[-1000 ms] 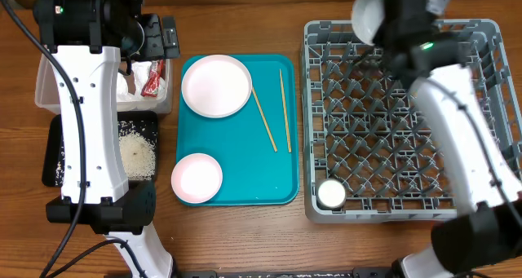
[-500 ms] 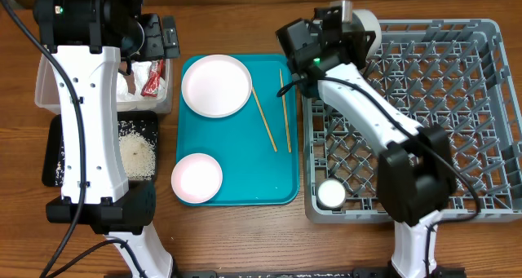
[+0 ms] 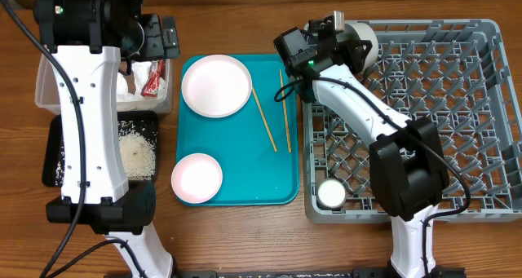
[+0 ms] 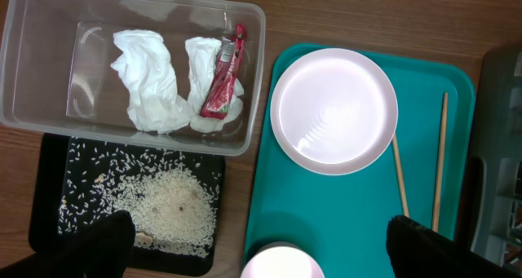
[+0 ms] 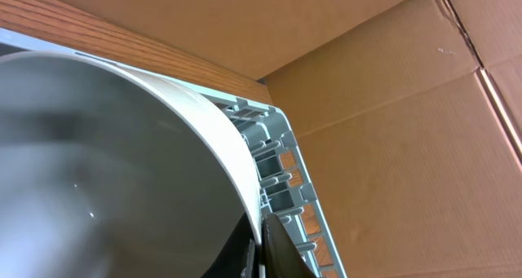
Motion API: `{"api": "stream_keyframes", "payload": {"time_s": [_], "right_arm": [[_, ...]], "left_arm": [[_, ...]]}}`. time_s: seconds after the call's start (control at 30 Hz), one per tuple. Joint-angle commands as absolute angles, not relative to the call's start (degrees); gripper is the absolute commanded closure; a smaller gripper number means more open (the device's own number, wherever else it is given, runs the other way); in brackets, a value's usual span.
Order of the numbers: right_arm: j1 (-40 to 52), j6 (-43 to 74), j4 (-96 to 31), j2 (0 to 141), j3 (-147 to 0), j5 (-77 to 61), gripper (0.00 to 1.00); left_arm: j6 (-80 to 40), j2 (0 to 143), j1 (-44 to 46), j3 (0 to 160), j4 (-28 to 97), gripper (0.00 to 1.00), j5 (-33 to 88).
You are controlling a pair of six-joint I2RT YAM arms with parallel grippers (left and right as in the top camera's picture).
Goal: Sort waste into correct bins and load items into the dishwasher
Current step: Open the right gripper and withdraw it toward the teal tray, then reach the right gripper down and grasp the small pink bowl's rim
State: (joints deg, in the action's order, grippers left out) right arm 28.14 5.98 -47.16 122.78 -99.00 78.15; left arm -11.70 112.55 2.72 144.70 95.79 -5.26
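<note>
The robot's right gripper will move toward the grey rack's edge (image 3: 308, 115) by the teal tray and let go of the bowl's rim there, since the white bowl (image 3: 364, 38) is short of that edge.
My right gripper (image 3: 342, 35) is shut on the rim of a white bowl (image 3: 364, 38) at the back-left corner of the grey dish rack (image 3: 494, 33). In the right wrist view the bowl (image 5: 122, 164) fills the left, pinched between my fingers (image 5: 265, 249). A small white cup (image 3: 331, 194) sits in the rack's front-left corner. My left gripper (image 4: 269, 253) is open and empty, high above the table. The clear tub (image 4: 33, 107) holds napkins (image 4: 147, 90) and the red wrapper (image 4: 222, 86). The black tray (image 4: 49, 221) holds rice (image 4: 167, 209).
The teal tray (image 3: 245, 172) carries a large white plate (image 3: 216, 85), a small pink plate (image 3: 196, 178) and two chopsticks (image 3: 263, 119), (image 3: 285, 111). A cardboard wall (image 5: 391, 107) stands behind the rack.
My right arm has swung left with the bowl, from above the rack's back edge to its back-left corner. The left arm has not moved.
</note>
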Motion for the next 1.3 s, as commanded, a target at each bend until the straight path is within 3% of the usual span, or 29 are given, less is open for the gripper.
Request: {"api": "stream_keyframes", "payload": {"time_s": [0.0, 0.4, 0.57, 0.87, 1.03, 1.1, 1.13, 1.17, 1.27], "right_arm": [[29.3, 5.9, -47.3, 123.4, -99.0, 74.8, 0.96], [31.8, 5.7, -49.1, 123.4, -99.0, 70.3, 0.95], [35.6, 5.7, -51.0, 123.4, -99.0, 68.2, 0.55], [39.3, 6.0, -52.2, 122.1, -101.2, 65.1, 0.27], [39.3, 6.0, -55.8, 115.5, -106.9, 40.0, 0.01], [39.3, 6.0, -56.5, 112.7, -107.4, 22.0, 0.0], [39.3, 6.0, -57.4, 110.9, -107.4, 3.1, 0.0], [39.3, 6.0, -57.7, 110.5, -107.4, -6.1, 0.0], [39.3, 7.2, -57.7, 110.8, -106.5, -22.2, 0.0]], "left_arm": [[-12.3, 111.4, 2.6, 145.9, 95.6, 0.0, -6.0], [-12.3, 111.4, 2.6, 145.9, 95.6, 0.0, -6.0], [-12.3, 111.4, 2.6, 145.9, 95.6, 0.0, -6.0], [-12.3, 111.4, 2.6, 145.9, 95.6, 0.0, -6.0], [-12.3, 111.4, 2.6, 145.9, 95.6, 0.0, -6.0], [-12.3, 111.4, 2.6, 145.9, 95.6, 0.0, -6.0], [-12.3, 111.4, 2.6, 145.9, 95.6, 0.0, -6.0], [-12.3, 111.4, 2.6, 145.9, 95.6, 0.0, -6.0], [-12.3, 111.4, 2.6, 145.9, 95.6, 0.0, -6.0]]}}
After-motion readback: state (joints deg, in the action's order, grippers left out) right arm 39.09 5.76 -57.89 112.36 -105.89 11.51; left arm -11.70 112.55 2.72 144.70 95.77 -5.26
